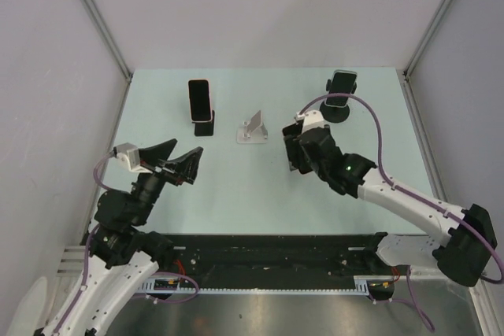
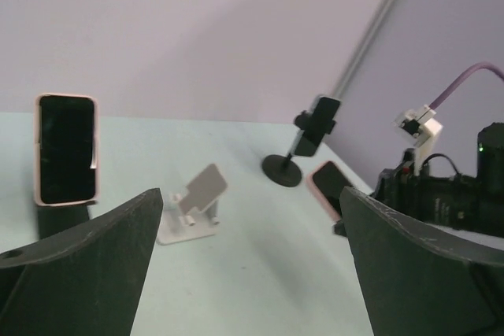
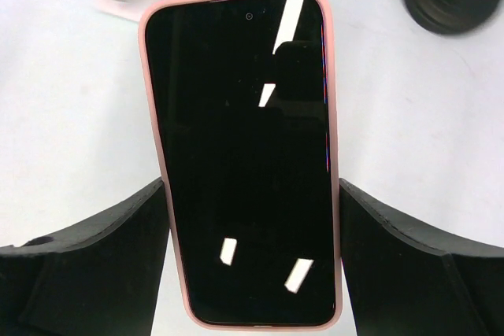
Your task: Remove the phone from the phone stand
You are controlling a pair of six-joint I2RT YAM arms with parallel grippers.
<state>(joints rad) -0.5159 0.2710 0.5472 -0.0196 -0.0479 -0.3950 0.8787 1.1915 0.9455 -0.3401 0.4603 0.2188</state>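
The tabletop by the side (image 1: 397, 152) is clear, so I will carry the phone to the right in the top view, lower my right gripper there and let the phone go.
A pink-cased phone (image 3: 244, 155) with a dark screen sits between the fingers of my right gripper (image 3: 252, 186), which press on both its long edges. In the left wrist view the same phone (image 2: 331, 186) hangs just above the table, right of the white phone stand (image 2: 193, 206). From above, the right gripper (image 1: 295, 155) is right of and nearer than that stand (image 1: 253, 127), which holds nothing. My left gripper (image 1: 179, 156) hovers at the table's left, open and empty (image 2: 252, 198).
A second phone (image 1: 200, 100) stands upright in a black stand (image 1: 205, 127) at the back left. A third phone (image 1: 342, 84) is clamped on a black round-base holder (image 1: 339, 112) at the back right. Walls close in three sides.
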